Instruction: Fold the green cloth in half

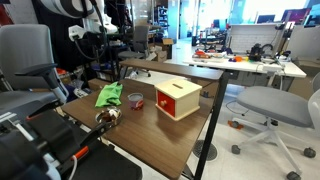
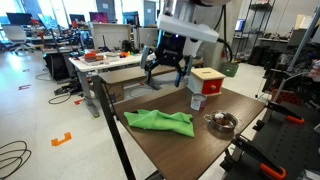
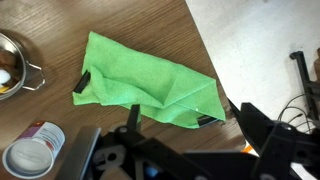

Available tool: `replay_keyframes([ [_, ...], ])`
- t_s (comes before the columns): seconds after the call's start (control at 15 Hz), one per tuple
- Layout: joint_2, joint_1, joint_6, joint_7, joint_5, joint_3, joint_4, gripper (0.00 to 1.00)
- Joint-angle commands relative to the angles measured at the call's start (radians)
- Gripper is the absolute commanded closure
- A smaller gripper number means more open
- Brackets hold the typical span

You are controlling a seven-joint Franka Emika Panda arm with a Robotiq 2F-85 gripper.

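Observation:
The robot will next lower its open gripper onto the cloth's corner by the table edge (image 2: 130, 117) (image 3: 216, 113), because that corner shows between the gripper's spread fingers, still far below.
The green cloth (image 3: 145, 80) lies crumpled and partly folded on the wooden table, near its edge; it shows in both exterior views (image 1: 108, 95) (image 2: 160, 121). My gripper (image 2: 165, 72) hangs open and empty well above the table, over and behind the cloth. In the wrist view its two dark fingers (image 3: 190, 125) spread wide at the bottom of the picture, just past the cloth's near corner, touching nothing.
A metal bowl (image 3: 8, 65) (image 2: 222, 123) and a red-labelled can (image 3: 30, 150) (image 2: 197, 102) stand beside the cloth. A wooden box with a red front (image 2: 207, 80) (image 1: 178, 98) stands farther along the table (image 2: 160, 145). Office chairs (image 1: 275, 105) and desks surround it.

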Motion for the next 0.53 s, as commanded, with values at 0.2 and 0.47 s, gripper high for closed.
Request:
replay_keyframes([
  [0.2, 0.287, 0.127, 0.024, 0.128, -0.129, -0.125, 0.32, 0.0],
  [0.47, 0.405, 0.157, 0.02, 0.169, -0.136, -0.149, 0.457, 0.0],
])
